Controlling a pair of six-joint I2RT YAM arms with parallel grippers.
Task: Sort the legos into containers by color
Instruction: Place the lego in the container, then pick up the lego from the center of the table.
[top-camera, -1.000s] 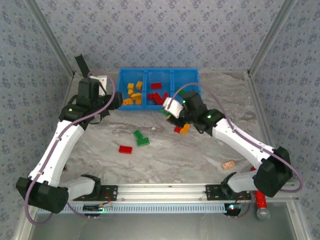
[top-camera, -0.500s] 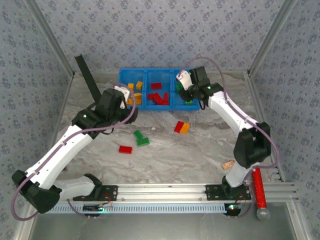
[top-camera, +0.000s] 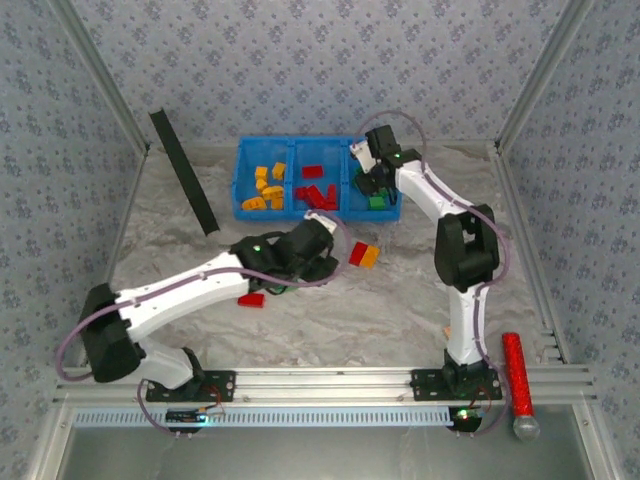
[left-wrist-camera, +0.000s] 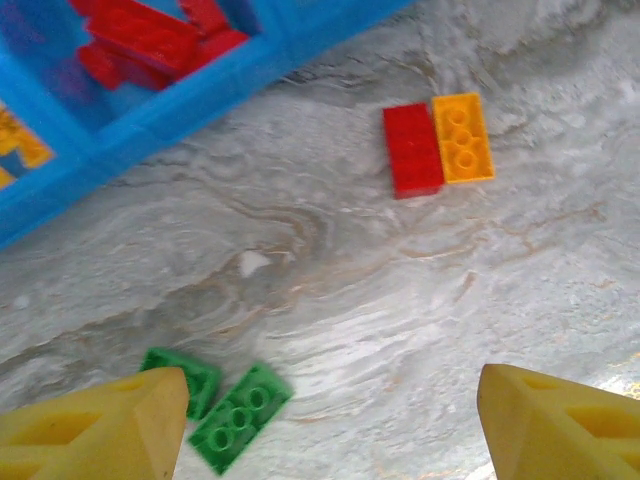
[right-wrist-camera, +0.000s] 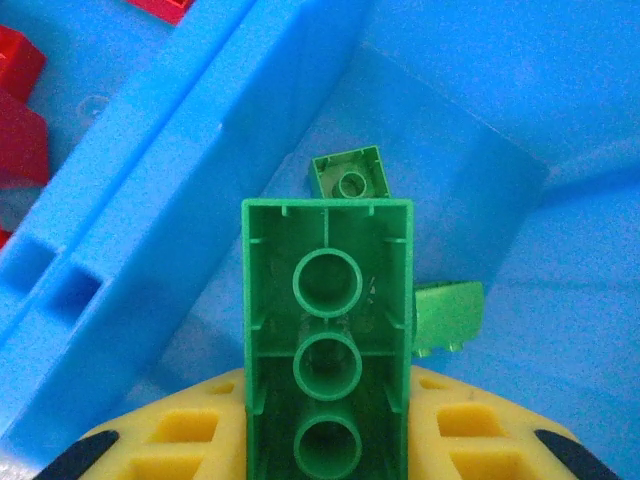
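Observation:
My right gripper holds a lego of the same color as the green legos in the section of the bin. Next I will lower it a little into that section, over those legos, and let go.
The blue container bin (top-camera: 290, 142) stands at the back, with orange-yellow legos (top-camera: 262, 190) in its left compartment, red legos (top-camera: 312, 190) in the middle and a green one (top-camera: 376, 202) on the right. My right gripper (top-camera: 368, 180) hangs over the right compartment, shut on a green lego (right-wrist-camera: 327, 340) seen from its underside. Two green legos (right-wrist-camera: 350, 175) lie below it. My left gripper (left-wrist-camera: 330, 440) is open low over the table, with two green legos (left-wrist-camera: 238, 417) by its left finger. A red lego (left-wrist-camera: 412, 150) and an orange lego (left-wrist-camera: 462, 137) lie side by side ahead.
Another red lego (top-camera: 251, 299) lies on the table beside the left arm. A black strip (top-camera: 183, 170) leans at the back left. A red glittery cylinder (top-camera: 517, 380) lies at the front right by the rail. Patterned walls close in three sides.
My right gripper carried the green lego from the bin's front edge to above its right compartment. My left arm swung from the bin's left end down to the middle of the table.

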